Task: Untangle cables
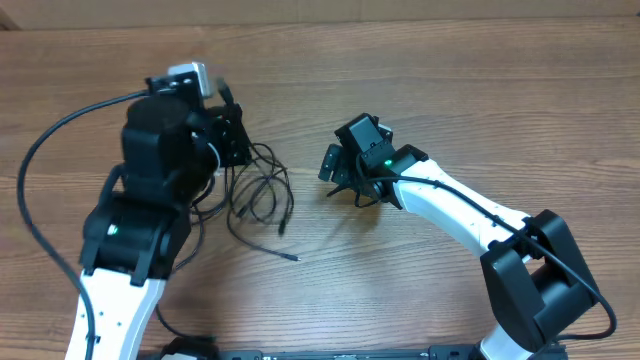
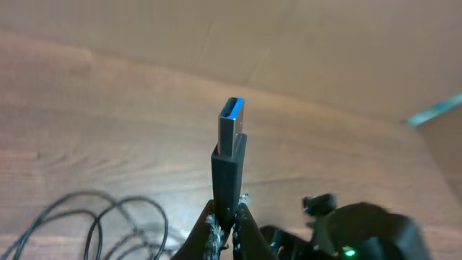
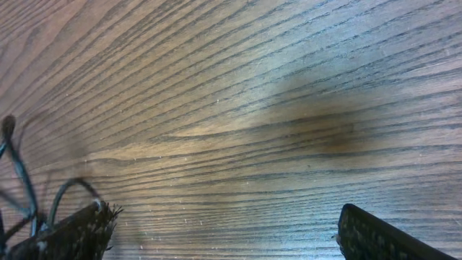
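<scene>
My left gripper tips downward next, comes back and down onto the tangled loops, and releases the plug.
A black cable plug (image 2: pixel 232 144) with a silver, blue-lined tip stands upright, and my left gripper (image 2: pixel 227 227) is shut on its black body. Overhead, the left gripper (image 1: pixel 229 122) is raised at the upper edge of the cables (image 1: pixel 256 192), thin black cords in tangled loops with one loose end (image 1: pixel 290 256) trailing toward the front. More loops (image 2: pixel 94 220) lie low and left in the left wrist view. My right gripper (image 1: pixel 346 180) hovers right of the tangle. In its own view the right gripper (image 3: pixel 224 231) is open over bare wood, with cable strands (image 3: pixel 22 180) just beside its left finger.
A thick black cable (image 1: pixel 45 150) arcs from the left arm toward the table's left side. The right arm (image 1: pixel 470 220) stretches across the right half of the wooden table (image 1: pixel 480 90). A brown wall rises behind the table's far edge (image 2: pixel 289 43).
</scene>
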Motion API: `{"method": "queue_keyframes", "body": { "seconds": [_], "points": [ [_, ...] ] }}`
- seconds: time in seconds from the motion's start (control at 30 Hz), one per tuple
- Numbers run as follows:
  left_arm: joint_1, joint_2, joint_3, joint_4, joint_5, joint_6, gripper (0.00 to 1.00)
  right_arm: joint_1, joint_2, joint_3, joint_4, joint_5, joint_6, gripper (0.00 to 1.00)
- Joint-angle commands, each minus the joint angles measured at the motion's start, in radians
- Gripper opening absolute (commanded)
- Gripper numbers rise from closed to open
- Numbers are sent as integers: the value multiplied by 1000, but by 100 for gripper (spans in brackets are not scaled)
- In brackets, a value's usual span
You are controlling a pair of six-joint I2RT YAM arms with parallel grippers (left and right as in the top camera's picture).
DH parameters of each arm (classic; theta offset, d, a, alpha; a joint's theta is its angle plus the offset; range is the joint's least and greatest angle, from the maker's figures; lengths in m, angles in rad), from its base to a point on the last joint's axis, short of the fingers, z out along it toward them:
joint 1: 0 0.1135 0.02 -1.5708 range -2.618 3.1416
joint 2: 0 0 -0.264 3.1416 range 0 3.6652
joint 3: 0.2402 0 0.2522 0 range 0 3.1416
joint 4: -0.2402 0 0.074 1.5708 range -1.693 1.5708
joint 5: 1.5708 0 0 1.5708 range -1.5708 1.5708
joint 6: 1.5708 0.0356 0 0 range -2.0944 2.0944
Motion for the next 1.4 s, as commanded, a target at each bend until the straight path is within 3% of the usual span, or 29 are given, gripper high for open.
{"method": "queue_keyframes", "body": {
  "seconds": [0.0, 0.2, 0.37, 0.47, 0.6, 0.67, 0.83, 0.9, 1.13, 1.17, 1.27, 1.37],
  "points": [
    [0, -50, 23, 51, 0, 24, 4, 0, -3, -1, 4, 11, 0, 98],
    [0, -126, 23, 145, -37, 23, 4, 0, -3, -2, -3, -9, -1, 100],
    [0, -143, 23, 128, -308, -28, 4, 0, -3, -1, 26, -154, -111, 100],
    [0, -145, 23, 124, -260, -95, 4, 0, -3, -1, 116, -385, -275, 100],
    [0, -144, 23, 121, -174, -98, 4, 3, -3, -1, 204, -661, -454, 100],
    [0, -144, 23, 121, -174, -99, 4, 15, -3, -1, 204, -664, -499, 100],
    [0, -144, 23, 64, -172, -261, 4, 49, -3, -1, 248, -663, -532, 100],
    [0, -144, 23, 60, -130, -302, 4, 66, -3, -1, 302, -647, -531, 93],
    [1, -145, 23, 103, 64, -391, 4, 78, -3, -1, 371, -365, -345, 91],
    [1, -145, 23, 106, 85, -405, 4, 78, -3, -1, 388, -355, -335, 88],
    [1, -144, 23, 118, 118, -405, 4, 78, -3, -1, 449, -355, -335, 65],
    [1, -144, 23, 114, 142, -405, 4, 78, -3, -1, 509, -354, -305, 55]
  ]
}}
